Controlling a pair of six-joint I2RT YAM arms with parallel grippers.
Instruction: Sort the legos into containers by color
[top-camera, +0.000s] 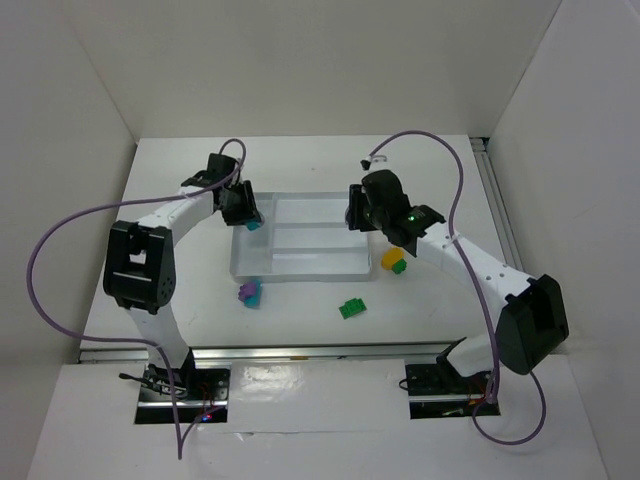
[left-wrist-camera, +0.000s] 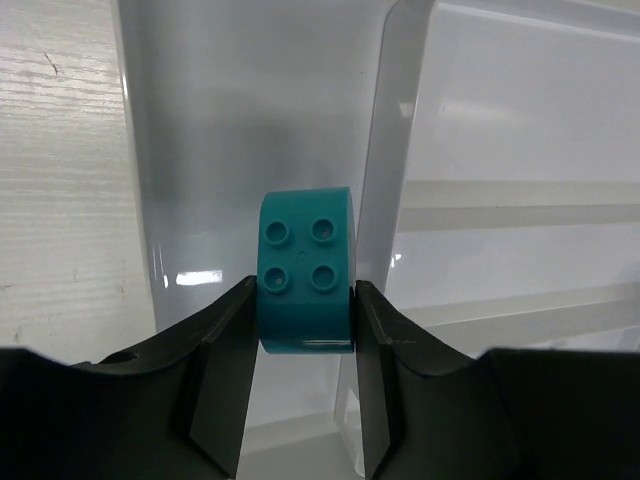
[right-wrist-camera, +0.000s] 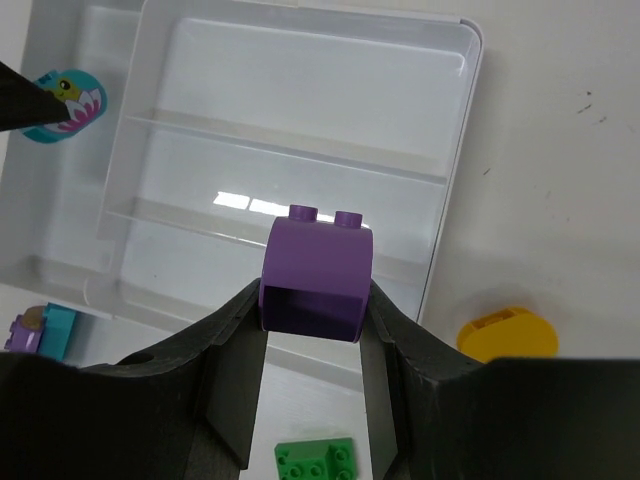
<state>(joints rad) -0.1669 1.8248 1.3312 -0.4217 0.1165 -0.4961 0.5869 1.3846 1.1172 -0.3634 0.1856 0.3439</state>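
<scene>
The purple brick (right-wrist-camera: 317, 275) moves with my right gripper to its left in the top view next, then comes down for release, as the tray's empty far section (right-wrist-camera: 325, 85) lies below there.
The white tray (top-camera: 300, 270) lies in the middle of the table. My left gripper (top-camera: 244, 210) is shut on a teal brick (top-camera: 253, 226) over the tray's long left section. In the left wrist view the teal brick (left-wrist-camera: 305, 270) sits studs-up between my fingers (left-wrist-camera: 305, 320), next to a divider wall (left-wrist-camera: 378, 150). My right gripper (top-camera: 358, 215) hovers over the tray's right end. In the right wrist view it (right-wrist-camera: 315, 310) is shut on a purple brick (right-wrist-camera: 317, 275) above the tray (right-wrist-camera: 466, 110). The held teal brick (right-wrist-camera: 65, 105) shows at the far left.
A yellow brick (top-camera: 392, 257) with a small green one (top-camera: 399, 267) lies right of the tray. A green brick (top-camera: 352, 308) and a purple-and-teal pair (top-camera: 249, 294) lie in front of it. The right wrist view also shows them: yellow brick (right-wrist-camera: 507, 335), green brick (right-wrist-camera: 315, 460), pair (right-wrist-camera: 40, 330).
</scene>
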